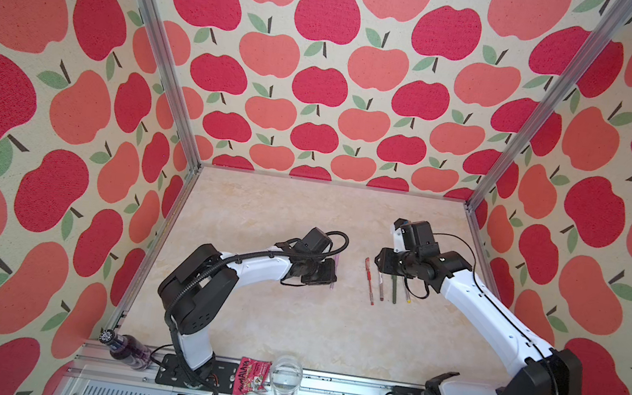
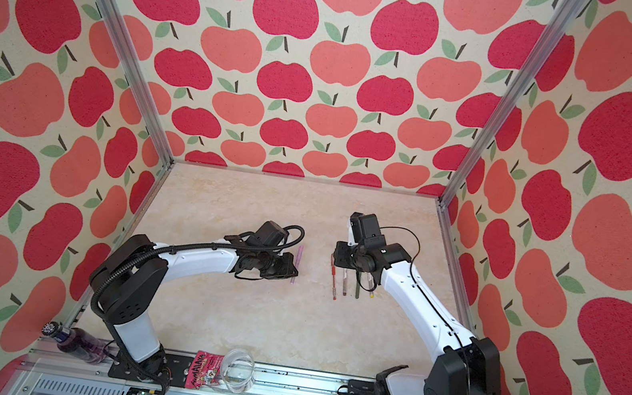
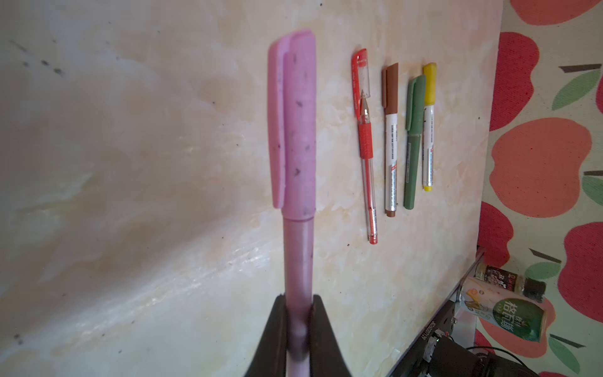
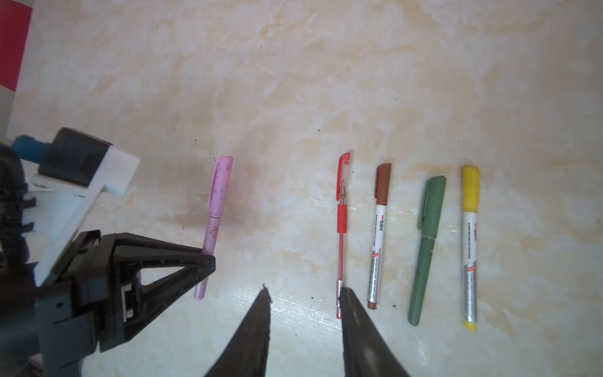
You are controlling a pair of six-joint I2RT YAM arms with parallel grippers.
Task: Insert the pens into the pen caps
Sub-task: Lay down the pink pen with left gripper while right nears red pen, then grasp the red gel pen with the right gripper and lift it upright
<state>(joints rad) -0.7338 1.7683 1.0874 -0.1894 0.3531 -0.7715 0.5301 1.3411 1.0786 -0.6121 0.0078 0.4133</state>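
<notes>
The left gripper lowers the capped lilac-pink pen onto the bare tabletop next and lets go of the pen's body. That open patch of the tabletop lies just below the gripper's fingers.
My left gripper (image 3: 298, 326) (image 4: 208, 261) (image 2: 290, 271) is shut on the barrel of the lilac-pink pen (image 3: 297, 258) (image 4: 212, 235) (image 2: 298, 257), which wears its pink cap (image 3: 293, 124) (image 4: 220, 186). To its right, four capped pens lie side by side on the table. They are a red pen (image 4: 341, 248) (image 1: 370, 282), a white pen with a brown cap (image 4: 383, 182) (image 3: 391, 88), a dark green pen (image 4: 424, 261) (image 1: 394, 289), and a white pen with a yellow cap (image 4: 471, 189) (image 3: 429, 83). My right gripper (image 4: 305, 290) (image 1: 378, 264) hangs open and holds nothing, one fingertip by the red pen's near end.
Along the front rail stand a purple bottle (image 1: 125, 350), a pink snack packet (image 1: 251, 376) and a clear glass (image 1: 285, 377). Cans (image 3: 518, 316) sit at the front right corner. Apple-patterned walls and metal posts (image 1: 488, 181) close in the marble tabletop (image 1: 281, 223).
</notes>
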